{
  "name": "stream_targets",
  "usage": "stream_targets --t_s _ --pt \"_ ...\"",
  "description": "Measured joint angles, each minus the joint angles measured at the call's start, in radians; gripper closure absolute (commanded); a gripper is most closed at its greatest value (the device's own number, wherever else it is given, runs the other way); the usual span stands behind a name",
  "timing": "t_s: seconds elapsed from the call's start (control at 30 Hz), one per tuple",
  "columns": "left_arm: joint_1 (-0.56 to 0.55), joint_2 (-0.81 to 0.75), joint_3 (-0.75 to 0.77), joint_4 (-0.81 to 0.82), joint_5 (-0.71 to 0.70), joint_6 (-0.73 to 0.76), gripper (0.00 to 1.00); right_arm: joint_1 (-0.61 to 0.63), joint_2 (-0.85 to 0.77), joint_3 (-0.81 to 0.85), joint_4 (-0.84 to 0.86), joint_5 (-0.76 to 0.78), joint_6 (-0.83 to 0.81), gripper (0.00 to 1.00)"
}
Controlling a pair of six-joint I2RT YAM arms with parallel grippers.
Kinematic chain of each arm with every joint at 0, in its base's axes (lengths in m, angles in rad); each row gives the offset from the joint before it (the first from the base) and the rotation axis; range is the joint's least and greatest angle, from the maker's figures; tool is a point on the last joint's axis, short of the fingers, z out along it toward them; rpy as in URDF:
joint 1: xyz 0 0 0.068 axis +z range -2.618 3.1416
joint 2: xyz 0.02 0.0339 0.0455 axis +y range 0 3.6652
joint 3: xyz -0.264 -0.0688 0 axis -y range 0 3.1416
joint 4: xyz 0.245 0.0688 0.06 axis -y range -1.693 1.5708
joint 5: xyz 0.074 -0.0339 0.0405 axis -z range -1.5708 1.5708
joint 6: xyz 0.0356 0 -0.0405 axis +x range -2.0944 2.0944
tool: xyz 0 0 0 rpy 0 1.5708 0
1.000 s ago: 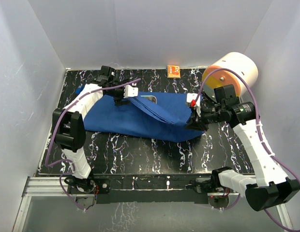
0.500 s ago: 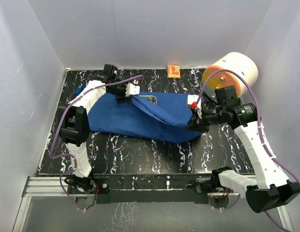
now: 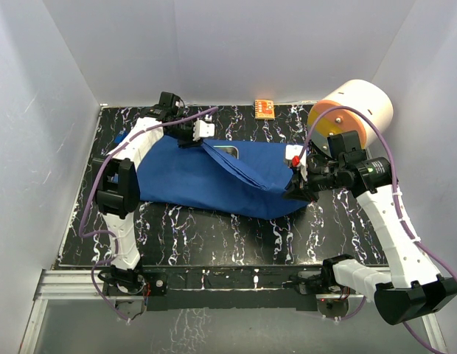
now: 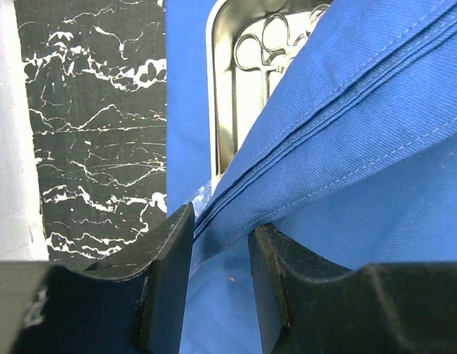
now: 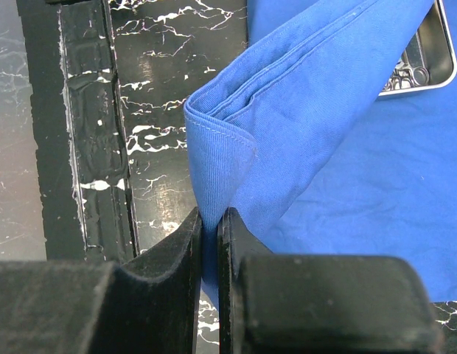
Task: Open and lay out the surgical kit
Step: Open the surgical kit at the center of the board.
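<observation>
I should next pull the flap's corner back with my right gripper and let go of it by the bare near tabletop, because that open part of the tabletop is back from the gripper.
The royal-blue cloth wrap [image 3: 186,177] lies spread on the black marbled table, with one folded flap stretched diagonally across it. The steel tray [image 3: 227,152] peeks out from under the flap. In the left wrist view the tray [image 4: 232,96] holds ring-handled clamps [image 4: 267,50]. My left gripper [image 3: 201,133] is at the flap's far left end, jaws apart, and the fold's edge [image 4: 324,140] runs between its tips [image 4: 221,227]. My right gripper [image 3: 293,186] is shut on the flap's right corner [image 5: 221,147], pinched between its fingers [image 5: 211,221]. The clear packets are mostly hidden.
A big white-and-orange cylinder [image 3: 352,109] lies at the back right, close behind my right arm. A small orange box [image 3: 264,108] sits at the back edge. White walls enclose the table on three sides.
My left gripper has moved toward the back of the table and slightly right, still at the flap's left end. The right gripper has kept its hold and barely moved.
</observation>
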Motion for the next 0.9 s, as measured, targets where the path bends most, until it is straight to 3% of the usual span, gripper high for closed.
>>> stream_targets --t_s 0.1,0.3,0.43,0.77,0.9 --pt "0.0 0.0 0.0 -0.016 0.0 0.003 0.67 0.0 0.0 0.0 0.0 0.0 0.0 1.0" --pt "0.0 0.0 -0.002 -0.023 -0.001 0.01 0.53 0.0 0.001 0.0 0.0 0.0 0.002 1.0" --pt "-0.001 0.0 -0.055 0.048 0.0 -0.005 0.53 0.0 0.003 0.0 0.001 0.0 0.005 1.0" --pt "-0.016 -0.001 -0.118 0.118 -0.005 -0.024 0.74 0.0 0.014 0.0 0.002 0.003 0.015 1.0" --pt "-0.017 -0.001 -0.118 0.12 -0.009 -0.024 0.9 0.0 0.015 0.0 0.002 0.007 0.017 1.0"
